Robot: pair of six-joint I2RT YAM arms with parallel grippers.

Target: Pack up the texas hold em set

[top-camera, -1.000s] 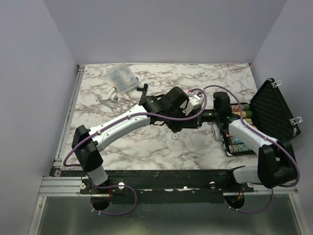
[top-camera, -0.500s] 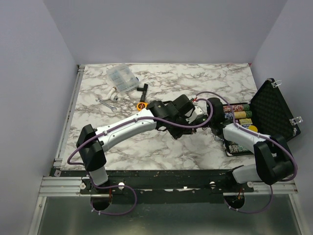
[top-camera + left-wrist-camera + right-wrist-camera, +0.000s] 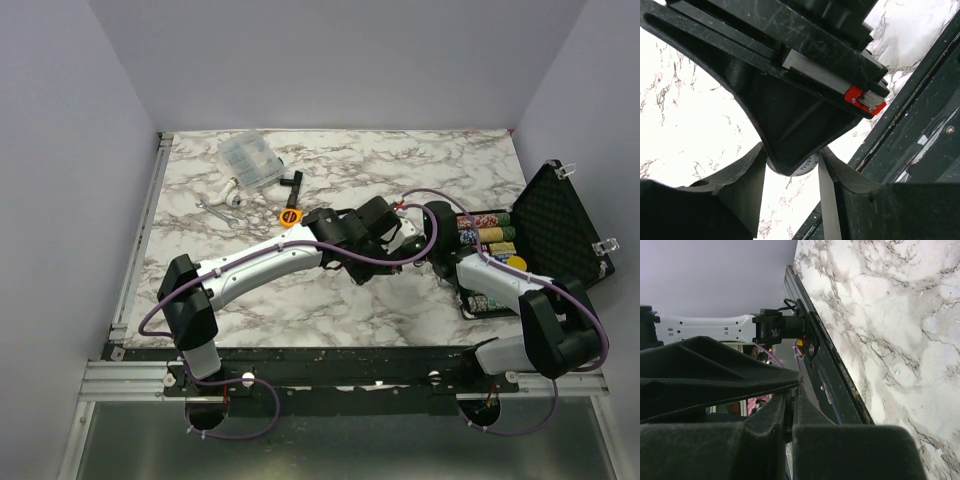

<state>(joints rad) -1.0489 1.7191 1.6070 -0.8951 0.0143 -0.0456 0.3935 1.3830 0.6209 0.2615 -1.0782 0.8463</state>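
The right gripper moves to the right in the top view next, then down over the tray's near corner (image 3: 470, 303) to release, as chip rows lie there.
The black briefcase (image 3: 478, 300) of the texas hold em set lies open at the right. Its foam lid (image 3: 560, 225) stands up, chip rows (image 3: 487, 235) fill the tray, and a yellow disc (image 3: 515, 263) lies among them. Just left of the case my two grippers meet tip to tip. In the left wrist view, my left gripper (image 3: 792, 154) is shut on a white disc (image 3: 809, 166) across its rim. My right gripper (image 3: 790, 167) comes in from above and covers most of that disc. Its jaws (image 3: 790, 396) are pressed together on a thin edge. The left gripper (image 3: 406, 238) and right gripper (image 3: 420, 241) hover above the marble.
A clear compartment box (image 3: 250, 160) stands at the back left. Near it lie a white fitting (image 3: 230, 194), a small wrench (image 3: 212, 208) and a black part (image 3: 292, 182). An orange tape measure (image 3: 290, 215) lies beside the left forearm. Grey walls close in on three sides.
The left gripper carried the disc right and nearer, toward the case. The right gripper moved left and nearer to meet it, and its jaws closed from wide open to shut.
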